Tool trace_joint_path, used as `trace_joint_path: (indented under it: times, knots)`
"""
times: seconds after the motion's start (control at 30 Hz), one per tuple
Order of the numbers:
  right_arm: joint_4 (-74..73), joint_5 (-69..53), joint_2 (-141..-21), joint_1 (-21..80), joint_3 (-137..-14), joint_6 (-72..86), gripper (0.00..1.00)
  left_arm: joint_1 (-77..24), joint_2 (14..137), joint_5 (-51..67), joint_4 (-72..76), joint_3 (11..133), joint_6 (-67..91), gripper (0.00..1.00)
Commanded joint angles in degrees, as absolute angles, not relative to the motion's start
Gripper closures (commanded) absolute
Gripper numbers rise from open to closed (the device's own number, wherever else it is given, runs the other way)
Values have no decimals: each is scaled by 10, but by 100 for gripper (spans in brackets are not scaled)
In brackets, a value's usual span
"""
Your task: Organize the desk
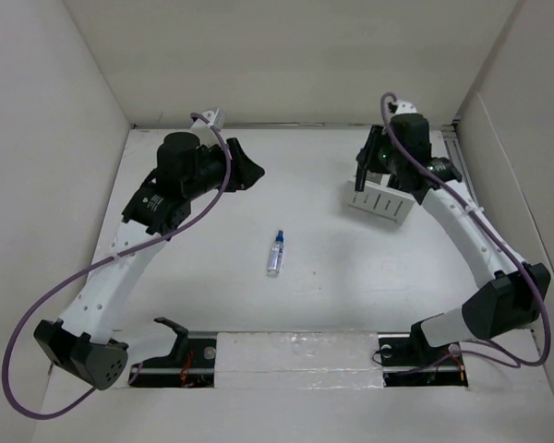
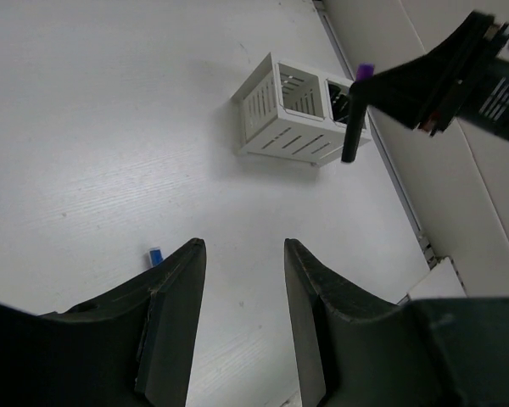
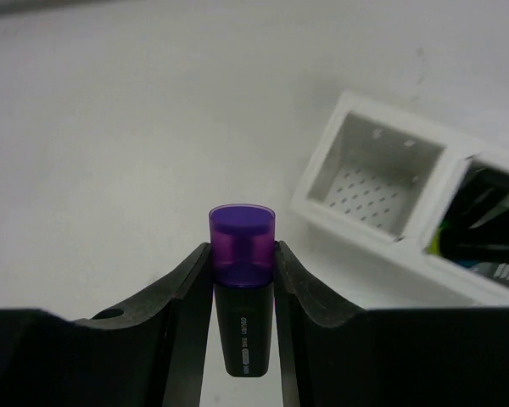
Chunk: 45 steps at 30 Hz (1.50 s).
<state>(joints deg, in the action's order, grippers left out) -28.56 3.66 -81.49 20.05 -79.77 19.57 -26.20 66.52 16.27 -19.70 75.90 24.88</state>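
Observation:
I will next use my right gripper to move the highlighter to the right in the top view, past the empty compartment. Then I will lower the highlighter into its neighbor, because dark items are already there.
The desk is a white tabletop between white walls. A white compartmented organizer stands at its back right. My right gripper is shut on a black highlighter with a purple cap and holds it above the desk just left of the organizer. One compartment is empty; the one beside it holds dark items. The highlighter also shows in the left wrist view. A small spray bottle with a blue cap lies mid-desk. My left gripper is open and empty at the back left.
A white taped panel lies along the front edge between the arm bases. White walls close the back and both sides. The bottle's blue cap shows beside my left finger.

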Motion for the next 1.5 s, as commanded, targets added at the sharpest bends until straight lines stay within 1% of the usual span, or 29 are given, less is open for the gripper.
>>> trace_joint_path:
  times: [0.0, 0.17, 0.3, 0.43, 0.73, 0.93, 1.27, 1.37, 1.4, 1.47]
  knots:
    - [-253, 83, -832, 155, -853, 217, 89, -264, 668, 167, -175, 787, 239, 62]
    - [-179, 151, -864, 68, -849, 217, 88, -264, 679, 165, -174, 793, 235, 62]
    - [-135, 180, -888, 23, -842, 219, 87, -264, 692, 163, -172, 805, 236, 62]
    - [-130, 195, -911, 4, -841, 217, 87, -264, 704, 164, -169, 816, 237, 62]
    - [-93, 210, -928, 4, -789, 216, 86, -264, 731, 162, -169, 848, 233, 62]
    - [-94, 229, -942, 4, -772, 227, 82, -258, 741, 162, -171, 860, 231, 62]
    - [-86, 276, -910, 47, -719, 241, 77, -258, 734, 158, -178, 860, 229, 62]
    - [-86, 284, -900, 54, -709, 241, 67, -258, 728, 158, -182, 856, 229, 62]
    - [-96, 288, -898, 60, -711, 245, 59, -258, 723, 158, -183, 854, 229, 62]
    - [-104, 290, -893, 60, -714, 247, 45, -258, 720, 159, -187, 853, 229, 62]
